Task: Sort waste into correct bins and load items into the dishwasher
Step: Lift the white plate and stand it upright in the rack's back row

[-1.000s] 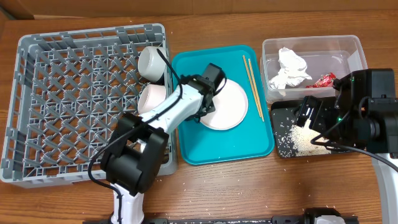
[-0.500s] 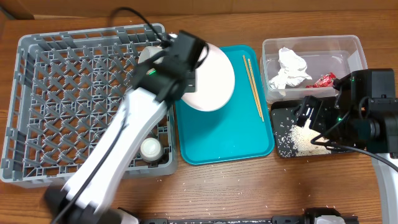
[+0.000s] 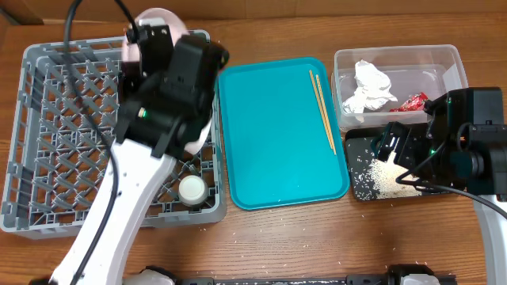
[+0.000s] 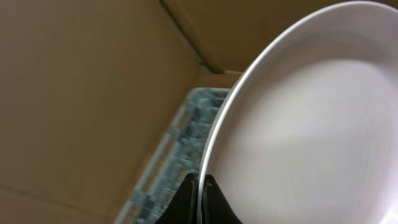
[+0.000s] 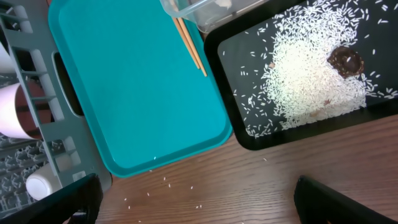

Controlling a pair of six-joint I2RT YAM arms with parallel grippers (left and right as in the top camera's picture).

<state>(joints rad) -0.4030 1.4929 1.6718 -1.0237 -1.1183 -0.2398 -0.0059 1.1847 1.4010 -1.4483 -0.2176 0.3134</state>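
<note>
My left gripper lowers the plate, already on edge, into the far slots of the grey dish rack [image 3: 47, 119] next and releases its rim; the slots lie below.
My left gripper [image 3: 152, 38] is shut on the rim of the pale pinkish-white plate [image 3: 162, 17] and holds it on edge above the far side of the grey dish rack [image 3: 47, 119]. The left wrist view shows the jaws [image 4: 200, 186] pinching the plate [image 4: 311, 124]. The small white cup [image 3: 192, 188] sits in the rack's near right corner. One white bowl [image 5: 12, 112] shows in the rack; the arm hides the rest. The chopsticks [image 3: 322, 107] lie on the teal tray [image 3: 277, 150]. My right gripper [image 3: 392, 142] is open and empty over the black tray [image 3: 358, 188].
The clear tub [image 3: 396, 57] holds the white napkin [image 3: 368, 87] and red wrapper [image 3: 413, 102]. Rice [image 5: 305, 74] and a brown scrap [image 5: 346, 60] lie in the black tray. Loose grains [image 5: 168, 183] dot the wooden table in front of the teal tray.
My left arm lifted the plate off the teal tray and swung it left and back over the rack. The right arm has not moved.
</note>
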